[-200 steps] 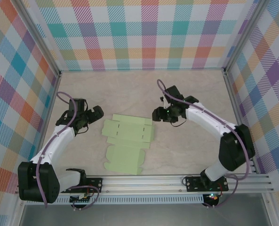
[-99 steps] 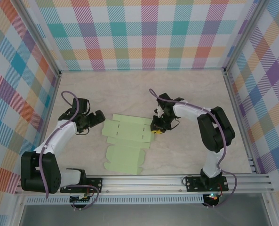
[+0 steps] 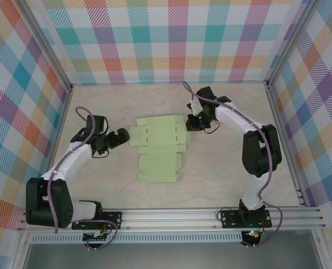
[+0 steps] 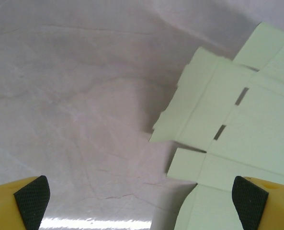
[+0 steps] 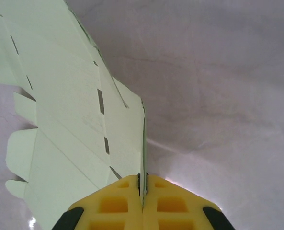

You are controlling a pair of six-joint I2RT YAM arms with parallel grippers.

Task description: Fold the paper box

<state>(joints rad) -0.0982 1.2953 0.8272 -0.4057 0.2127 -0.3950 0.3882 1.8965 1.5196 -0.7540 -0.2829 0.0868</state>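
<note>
The robot's right gripper will next pull the gripped edge of the sheet sideways over the bare table beside the sheet and let go of the edge there, since that clear space lies away from the sheet.
The paper box (image 3: pixel 159 147) is a pale green flat cut-out sheet lying mid-table, with flaps and slots across its upper strip. My right gripper (image 3: pixel 189 124) is shut on the sheet's right edge; in the right wrist view the thin card (image 5: pixel 74 120) runs edge-on between the yellow fingers (image 5: pixel 118 199). My left gripper (image 3: pixel 121 138) stands open just left of the sheet, low over the table. In the left wrist view its two black-padded fingertips (image 4: pixel 32 194) sit far apart, with the sheet's left flaps (image 4: pixel 218 124) ahead and to the right.
The beige table (image 3: pixel 98 101) is ringed by checked cloth walls and aluminium posts. A metal rail (image 3: pixel 210 216) runs along the near edge and carries both arm bases. Bare table surrounds the sheet on all sides.
The right gripper has closed on the sheet's right edge and dragged it toward the far wall and slightly to the right, turning it. The left gripper has crept slightly right toward the sheet.
</note>
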